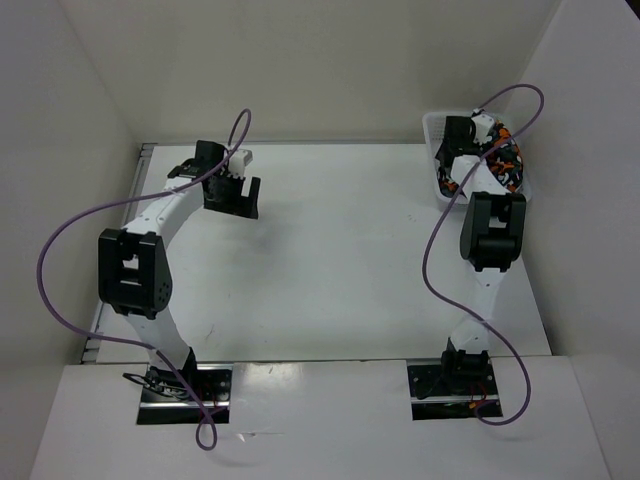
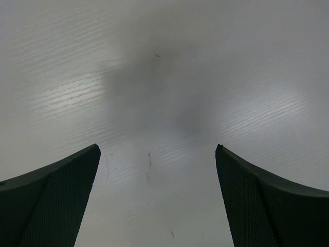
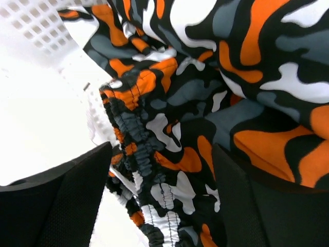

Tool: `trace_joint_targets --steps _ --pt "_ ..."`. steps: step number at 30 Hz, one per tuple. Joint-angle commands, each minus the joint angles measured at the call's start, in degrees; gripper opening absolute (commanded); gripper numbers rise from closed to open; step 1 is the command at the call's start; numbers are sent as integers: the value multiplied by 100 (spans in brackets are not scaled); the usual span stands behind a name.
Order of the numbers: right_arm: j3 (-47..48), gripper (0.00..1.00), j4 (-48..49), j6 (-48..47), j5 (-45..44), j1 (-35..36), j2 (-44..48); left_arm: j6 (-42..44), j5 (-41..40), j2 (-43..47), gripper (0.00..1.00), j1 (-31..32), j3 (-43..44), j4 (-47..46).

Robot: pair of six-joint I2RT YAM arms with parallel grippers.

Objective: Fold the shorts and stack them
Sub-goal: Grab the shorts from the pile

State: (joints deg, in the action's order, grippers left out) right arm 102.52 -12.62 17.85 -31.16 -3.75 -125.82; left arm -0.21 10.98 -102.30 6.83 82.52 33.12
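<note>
My right gripper lowers a little further onto the shorts' gathered waistband next and closes on it, because that waistband already lies between the open fingers.
The shorts [image 1: 500, 160], printed in orange, white, grey and black, lie bunched in a white mesh basket [image 1: 432, 130] at the table's far right. My right gripper [image 1: 470, 150] reaches down into the basket. In the right wrist view its jaws are open, with the shorts [image 3: 205, 103] and their gathered waistband between the fingers [image 3: 61, 200]. My left gripper [image 1: 232, 188] hovers over the bare table at the far left. In the left wrist view it [image 2: 158, 154] is open and empty above the white surface.
The white table [image 1: 340, 250] is walled in by white panels on the left, back and right. Purple cables [image 1: 70, 250] loop from both arms. The basket's mesh wall [image 3: 36, 20] shows at the upper left of the right wrist view.
</note>
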Motion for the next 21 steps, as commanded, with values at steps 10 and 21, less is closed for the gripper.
trace_joint_targets --steps 10,21 --pt "382 64 -231 149 127 23 -487 21 79 -88 100 -24 282 89" --pt "330 0 -408 87 189 23 -40 21 325 -141 100 -24 343 89"
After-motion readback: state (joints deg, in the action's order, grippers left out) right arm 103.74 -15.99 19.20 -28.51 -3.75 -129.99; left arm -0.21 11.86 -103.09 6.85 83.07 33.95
